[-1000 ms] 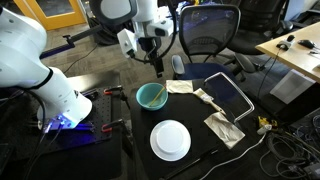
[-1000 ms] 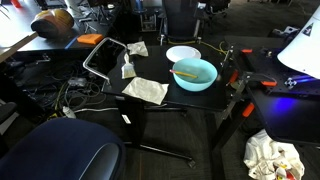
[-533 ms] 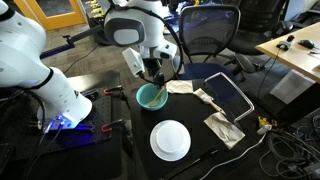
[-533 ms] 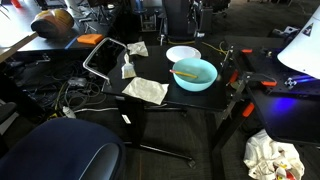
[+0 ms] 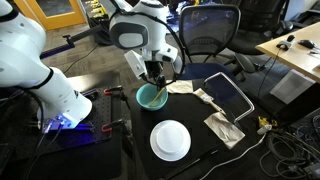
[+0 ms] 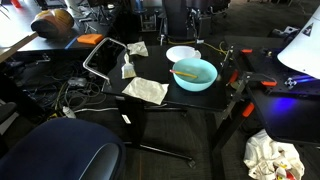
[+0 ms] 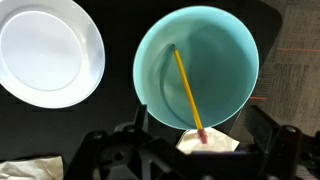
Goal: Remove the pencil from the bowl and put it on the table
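The yellow pencil near its pink eraser [image 5: 161,93] [image 7: 198,124] is next: my gripper needs to go down onto it, moving slightly away from my base.
The teal-green bowl [image 7: 215,50] stands on the black table [image 7: 118,108], and it shows in both exterior views [image 5: 151,97] [image 6: 194,74]. A yellow pencil [image 7: 186,88] lies slanted inside it, its pink eraser end poking over the near rim. The pencil is also visible in an exterior view [image 6: 185,72]. My gripper [image 7: 200,140] hangs straight above the bowl's near rim, open and empty, with its fingers [image 7: 140,118] spread to either side of the eraser end. In an exterior view the gripper [image 5: 155,76] sits just above the bowl.
A flat white plate [image 7: 48,50] [image 5: 170,140] [image 6: 182,54] lies beside the bowl. A crumpled napkin [image 7: 210,143] lies just past the bowl's rim. A silver metal frame [image 5: 228,95] and one more napkin [image 5: 223,127] lie further along the table. Office chairs and cables surround it.
The arm came down over the bowl between one second and half a second ago. Since then it has hardly moved. The pencil stays in the bowl.
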`<state>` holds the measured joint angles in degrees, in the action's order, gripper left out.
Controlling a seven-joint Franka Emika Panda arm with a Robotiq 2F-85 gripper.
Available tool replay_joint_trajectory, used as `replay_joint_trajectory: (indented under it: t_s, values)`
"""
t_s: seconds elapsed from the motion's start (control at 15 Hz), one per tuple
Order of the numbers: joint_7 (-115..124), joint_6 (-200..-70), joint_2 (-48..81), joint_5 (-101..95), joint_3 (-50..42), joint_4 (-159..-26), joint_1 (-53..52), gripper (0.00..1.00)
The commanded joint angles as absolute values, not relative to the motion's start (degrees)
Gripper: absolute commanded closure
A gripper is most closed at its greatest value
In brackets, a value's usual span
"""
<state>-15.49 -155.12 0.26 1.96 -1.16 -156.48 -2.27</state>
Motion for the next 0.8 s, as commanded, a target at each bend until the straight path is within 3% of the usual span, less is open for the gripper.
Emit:
replay_joint_trajectory:
  t_s: [0.0,0.73]
  values:
    - [-15.61,-156.24,2.4,0.89,-0.13,-155.5,-1.87,0.0]
    - [-20.27,-169.33,16.41,2.26,5.02,-152.2,1.88,0.0]
